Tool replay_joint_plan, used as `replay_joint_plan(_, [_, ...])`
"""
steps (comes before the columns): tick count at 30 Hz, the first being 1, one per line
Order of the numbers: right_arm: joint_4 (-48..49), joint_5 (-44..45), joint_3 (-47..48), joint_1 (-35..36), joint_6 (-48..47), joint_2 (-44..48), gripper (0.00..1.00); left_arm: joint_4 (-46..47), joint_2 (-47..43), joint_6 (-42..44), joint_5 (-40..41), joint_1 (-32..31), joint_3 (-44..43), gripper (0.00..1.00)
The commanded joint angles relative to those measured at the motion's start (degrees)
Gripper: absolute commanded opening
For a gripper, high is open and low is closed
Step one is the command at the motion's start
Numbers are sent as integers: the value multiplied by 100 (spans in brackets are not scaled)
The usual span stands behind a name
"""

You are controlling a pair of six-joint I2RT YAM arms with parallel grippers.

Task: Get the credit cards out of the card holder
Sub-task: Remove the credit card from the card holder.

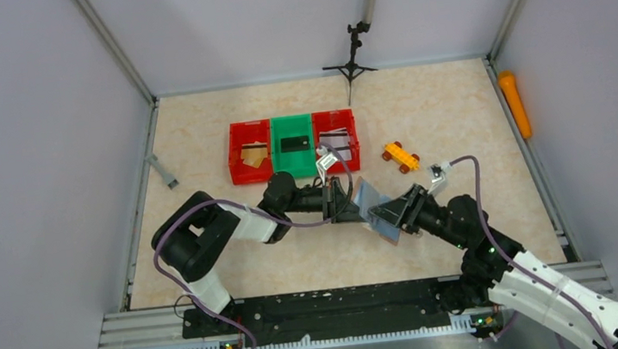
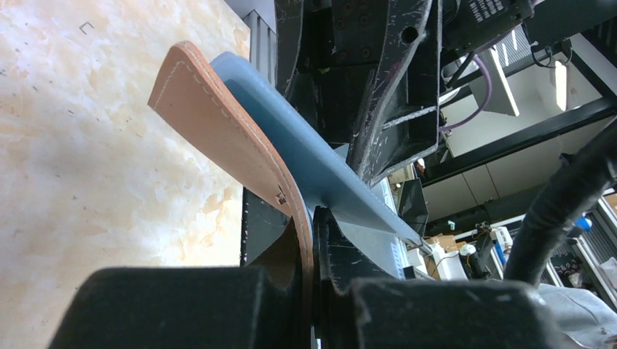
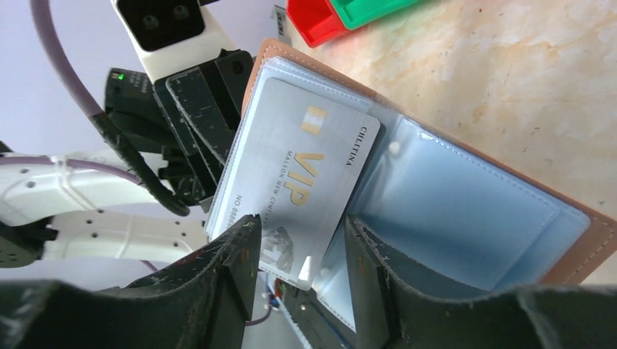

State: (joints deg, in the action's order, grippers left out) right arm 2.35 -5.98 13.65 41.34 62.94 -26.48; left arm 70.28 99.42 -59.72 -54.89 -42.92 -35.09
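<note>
The card holder [image 1: 371, 207] is held above the table. The leather edge goes back and down toward the bare near tabletop next, where my left gripper lets go of it.
The card holder [image 1: 371, 207], tan-brown outside with light blue-grey inner panels, is held open above the table between both arms. My left gripper [image 1: 344, 198] is shut on its leather edge; the left wrist view shows the jaws [image 2: 314, 240] pinching the brown flap [image 2: 218, 123]. In the right wrist view a silver-grey credit card [image 3: 298, 174] with gold "VIP" lettering sits in the holder's left panel [image 3: 466, 211], its lower end sticking out. My right gripper [image 3: 298, 247] is open, one finger on each side of that end. It also shows in the top view [image 1: 396, 211].
Three bins stand at the back: a red one [image 1: 251, 170] with a tan-gold card, a green one [image 1: 296, 163] with a black card, a red one [image 1: 352, 140] with a white-grey striped card. A yellow-orange toy car [image 1: 401, 156] lies to the right, and a small tripod [image 1: 350, 62] stands at the rear.
</note>
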Motion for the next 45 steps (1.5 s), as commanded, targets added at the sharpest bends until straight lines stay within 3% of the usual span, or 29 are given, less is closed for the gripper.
replay_joint_plan(1, [352,-44,-246,11,582,527,45,719,3,82,97,-64,-39,0])
replay_joint_plan(13, [187,2,-252,5,707,828,40,362,-96,330,173,-59,-46,0])
replay_joint_plan(22, [325,177,-500,10,1041,1438,34,1099,-6,-103,110,-59,-13,0])
replay_joint_plan(27, [389,156,-424,10,1002,1312,45,2237,265,-933,-41,-66,-55,0])
replay_joint_plan(35, [1199,33,-583,11,905,1537,41,2253,55,-1121,-102,-77,-93,0])
replay_joint_plan(42, [1169,16,-371,11,774,1499,40,2253,66,-1248,-36,-85,-148,0])
replay_joint_plan(43, [1018,48,-300,11,743,1453,40,2253,38,-1244,-18,-85,-149,0])
replay_joint_plan(45, [588,152,-118,6,700,1342,51,2234,-6,-1239,5,-85,-159,0])
